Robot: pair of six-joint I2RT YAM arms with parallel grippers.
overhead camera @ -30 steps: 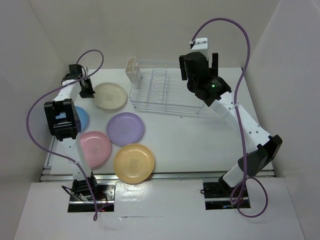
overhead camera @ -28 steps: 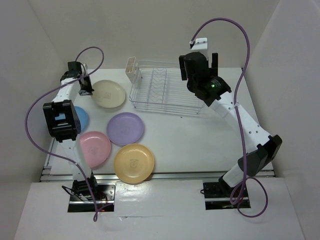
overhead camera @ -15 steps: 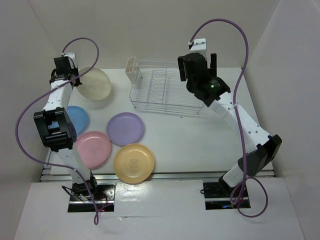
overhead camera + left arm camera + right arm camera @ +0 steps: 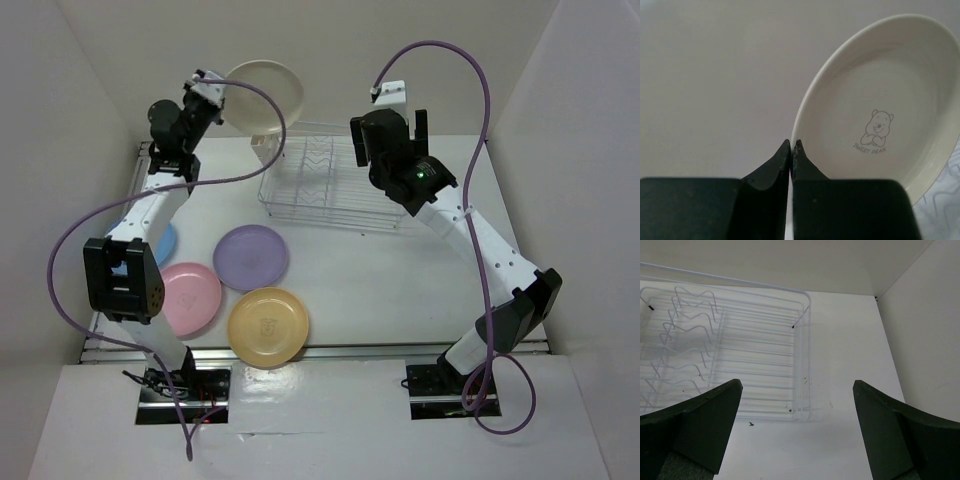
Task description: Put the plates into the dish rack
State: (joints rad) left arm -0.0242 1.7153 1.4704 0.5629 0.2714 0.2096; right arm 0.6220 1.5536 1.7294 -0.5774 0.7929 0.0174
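Observation:
The rack's wire dividers lie below my left gripper, to its right in the top view. So the cream plate goes down across to them next for its release.
My left gripper [image 4: 219,102] is shut on the rim of the cream plate [image 4: 264,94] and holds it high, tilted on edge, above the left end of the dish rack [image 4: 330,186]. In the left wrist view the fingertips [image 4: 797,145] pinch the cream plate's [image 4: 880,100] edge. On the table lie the purple plate [image 4: 251,256], the pink plate [image 4: 187,297] and the yellow-orange plate [image 4: 268,325]. The light blue plate [image 4: 166,243] is mostly hidden behind the left arm. My right gripper [image 4: 390,133] hovers open over the dish rack's [image 4: 725,355] right end, holding nothing [image 4: 795,385].
The white cutlery holder [image 4: 262,145] at the rack's left back corner is partly hidden by the raised plate. White walls close in the back and both sides. A purple cable [image 4: 255,150] loops from the left wrist across the rack's left edge.

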